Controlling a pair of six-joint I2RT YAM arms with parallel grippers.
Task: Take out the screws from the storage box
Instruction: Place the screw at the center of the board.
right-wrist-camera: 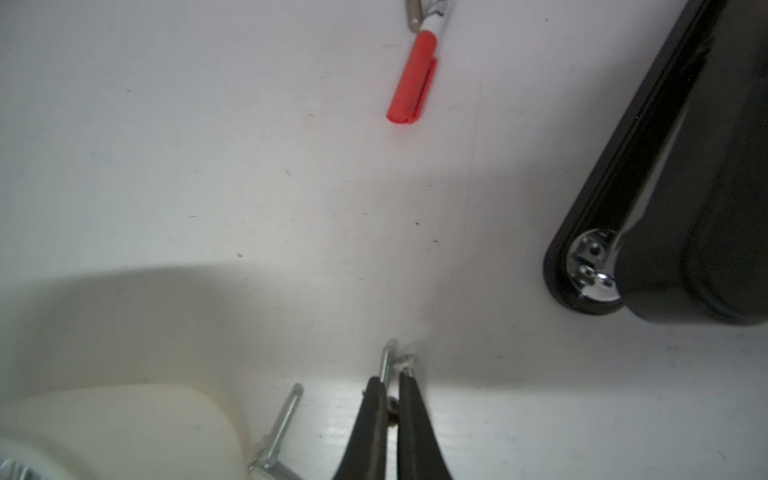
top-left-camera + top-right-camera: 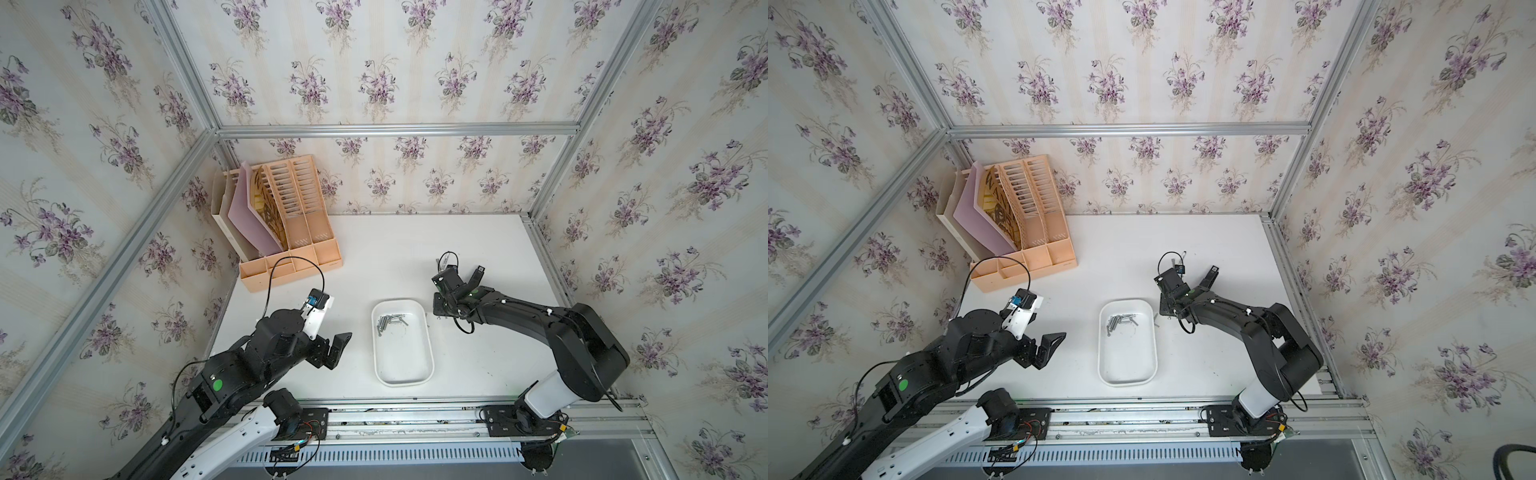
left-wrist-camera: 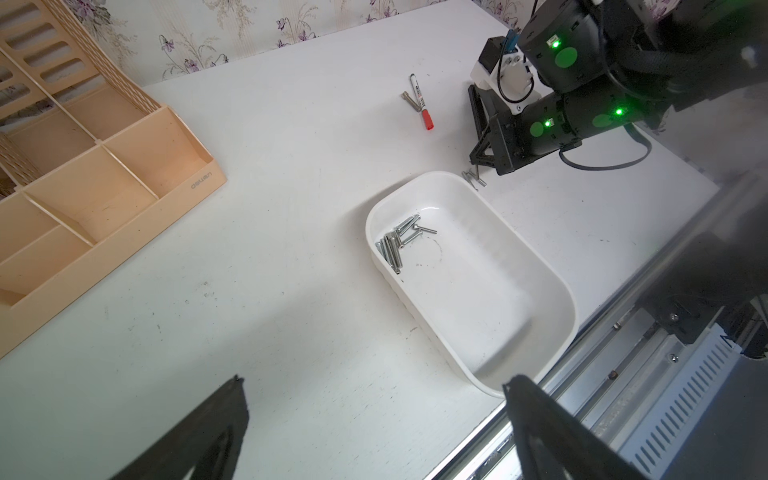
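Observation:
I will move my right gripper straight down next to let go of the thin screw where others already lie, as the tabletop by the box's (image 2: 1127,370) far corner is below my fingers.
The white storage box (image 2: 417,376) (image 2: 1127,370) (image 3: 498,299) lies mid-table, and several silver screws (image 2: 390,322) (image 2: 1121,322) (image 3: 397,245) are bunched at its far end. A few more screws (image 3: 471,178) (image 1: 282,424) lie on the table just outside the box's far right corner (image 1: 124,415). My right gripper (image 1: 392,376) (image 3: 478,166) points down there, shut on a thin screw (image 1: 387,359) that pokes out past its fingertips. My left gripper (image 3: 375,379) (image 2: 334,351) hangs open over bare table to the left of the box, holding nothing.
A red-capped marker pen (image 3: 419,99) (image 1: 411,79) with one screw (image 3: 409,102) beside it lies behind the box. A black stapler-like bar (image 1: 665,166) (image 2: 1208,278) lies right of the marker. The peach file organizer (image 2: 286,232) (image 3: 83,166) stands at the back left.

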